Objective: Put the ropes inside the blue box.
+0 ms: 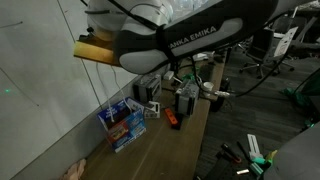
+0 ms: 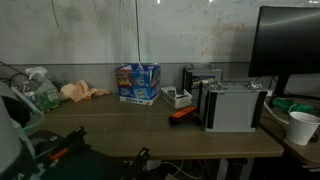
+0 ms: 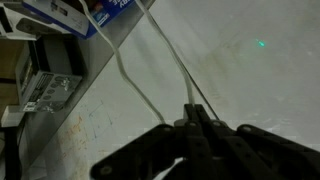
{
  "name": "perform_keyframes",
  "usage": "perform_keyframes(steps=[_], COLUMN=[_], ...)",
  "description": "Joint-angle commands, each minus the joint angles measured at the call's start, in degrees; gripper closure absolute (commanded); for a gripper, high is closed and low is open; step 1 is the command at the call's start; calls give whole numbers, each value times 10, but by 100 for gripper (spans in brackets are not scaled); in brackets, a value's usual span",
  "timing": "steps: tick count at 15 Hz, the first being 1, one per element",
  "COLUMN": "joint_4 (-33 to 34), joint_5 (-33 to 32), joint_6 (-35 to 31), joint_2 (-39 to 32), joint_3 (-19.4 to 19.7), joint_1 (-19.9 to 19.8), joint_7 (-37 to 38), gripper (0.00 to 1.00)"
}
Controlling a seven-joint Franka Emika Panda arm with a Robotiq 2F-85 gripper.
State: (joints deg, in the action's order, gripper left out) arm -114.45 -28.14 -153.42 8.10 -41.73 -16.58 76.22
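Observation:
Next, my gripper lowers above the blue box (image 1: 119,113) (image 3: 96,10) and tilts its fingers down toward the box, because the ropes already hang down to it.
In the wrist view my gripper (image 3: 193,108) is shut on the ropes (image 3: 133,82), thin white cords. They run from the fingertips up and left toward the blue box (image 3: 88,14) at the top edge. The blue box (image 1: 122,123) stands on the wooden table against the wall in both exterior views, with reddish-brown items inside (image 2: 138,82). In an exterior view the arm (image 1: 190,38) stretches across the top, high above the box. Its fingers do not show in either exterior view.
A grey box (image 2: 235,105), a black box (image 2: 200,80) and a small orange object (image 2: 183,114) sit to the side of the blue box. A pink cloth (image 2: 80,92) lies by the wall. A white cup (image 2: 302,127) and a monitor (image 2: 290,50) stand at the table's end.

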Motion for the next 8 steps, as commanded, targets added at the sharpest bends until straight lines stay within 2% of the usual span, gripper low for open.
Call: perform_keyframes(steps=[1,8], joint_4=[54,103], joint_5=[-81,-202], joint_6=[32,97], joint_2=[-42,-137], joint_3=[-24,-22], joint_1=[-24,-8], joint_7=[65,132], gripper=[99,99])
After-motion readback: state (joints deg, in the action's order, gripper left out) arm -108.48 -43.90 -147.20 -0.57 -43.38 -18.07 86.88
